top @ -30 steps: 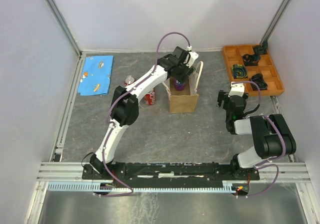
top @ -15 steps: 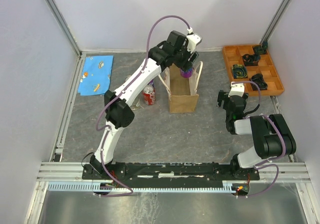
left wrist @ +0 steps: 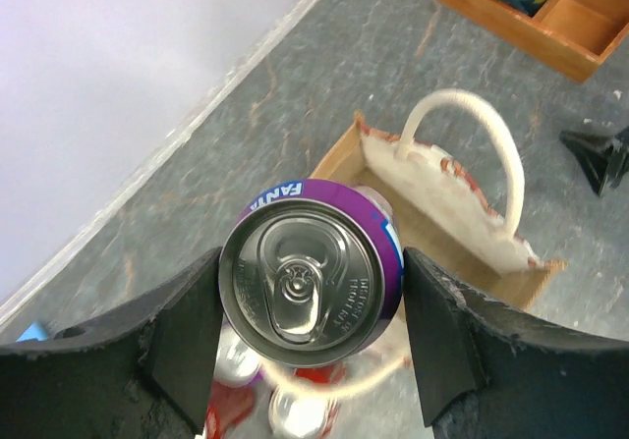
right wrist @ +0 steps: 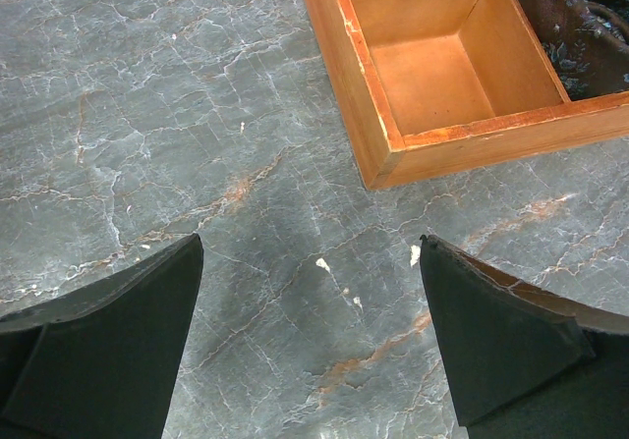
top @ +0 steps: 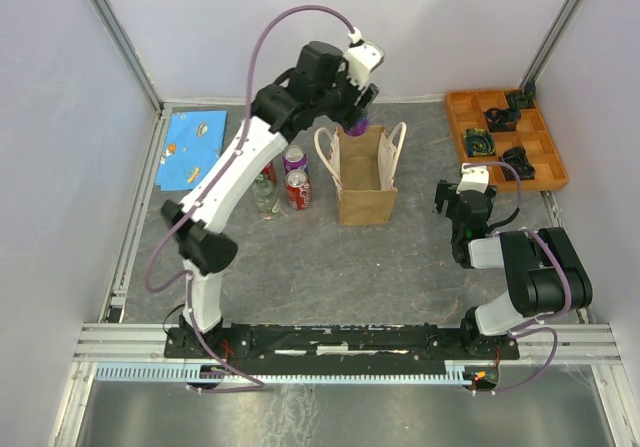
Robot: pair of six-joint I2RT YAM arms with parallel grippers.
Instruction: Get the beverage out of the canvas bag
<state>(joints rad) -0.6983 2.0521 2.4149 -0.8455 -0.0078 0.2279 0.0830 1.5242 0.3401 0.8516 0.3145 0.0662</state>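
My left gripper holds the Fanta can and will next move back past the bag (top: 366, 182), then lower and release it on free, bare tabletop beside the glass bottle (top: 292, 234).
The tan canvas bag (top: 366, 182) with cream loop handles stands upright mid-table; it also shows in the left wrist view (left wrist: 442, 203). My left gripper (top: 356, 119) is shut on a purple Fanta can (left wrist: 311, 272) and holds it in the air above the bag's back left corner; the can (top: 357, 125) is clear of the bag's opening. My right gripper (right wrist: 313, 292) is open and empty over bare table near the orange tray's corner.
Several cans (top: 296, 177) stand on the table left of the bag. An orange compartment tray (top: 505, 137) with dark items sits at the back right. A blue patterned cloth (top: 192, 149) lies at the back left.
My left gripper has risen out of the bag with the purple can and moved back and left. The right arm has not moved.
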